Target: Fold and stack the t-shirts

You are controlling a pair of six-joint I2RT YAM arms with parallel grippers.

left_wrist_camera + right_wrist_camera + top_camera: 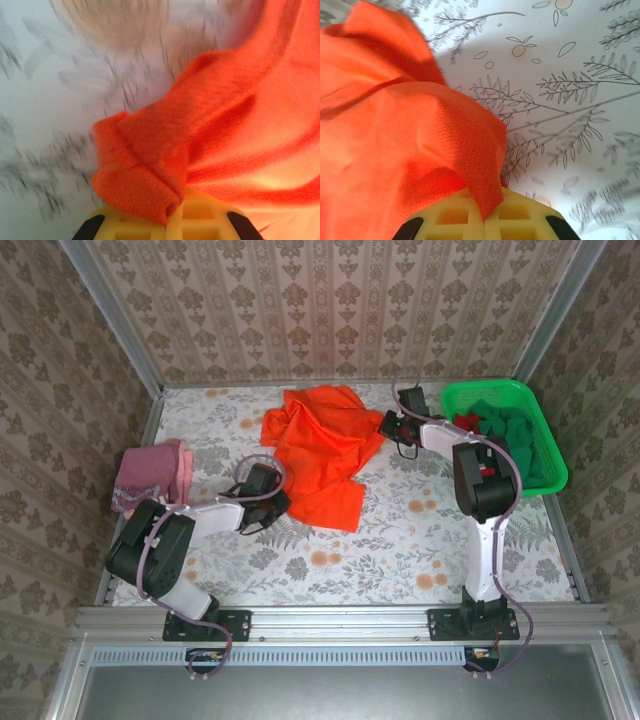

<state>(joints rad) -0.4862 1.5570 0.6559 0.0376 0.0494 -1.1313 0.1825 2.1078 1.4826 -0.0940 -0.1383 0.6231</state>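
My right gripper should lift the crumpled shirt's edge to open its folds, then pull it back and release it while still high above the table, so that it drops onto the tablecloth.
A bright orange t-shirt (pixel 325 445) lies crumpled across the middle of the flowered table. My left gripper (pixel 278 502) is shut on its near left edge, and a fold of orange cloth (pixel 150 165) is pinched between the yellow jaws (pixel 172 222). My right gripper (pixel 388 426) is shut on the shirt's far right edge, with the cloth (pixel 420 150) coming out from between its closed jaws (pixel 484 220). A folded pink-maroon t-shirt (pixel 152 473) rests at the left edge. Dark green (pixel 520 435) and red (pixel 466 421) shirts lie in the basket.
A bright green mesh basket (pixel 549 473) stands at the back right corner, close to my right arm. Metal rails and patterned walls close the table in on three sides. Bare tablecloth (pixel 400 540) stretches along the near side.
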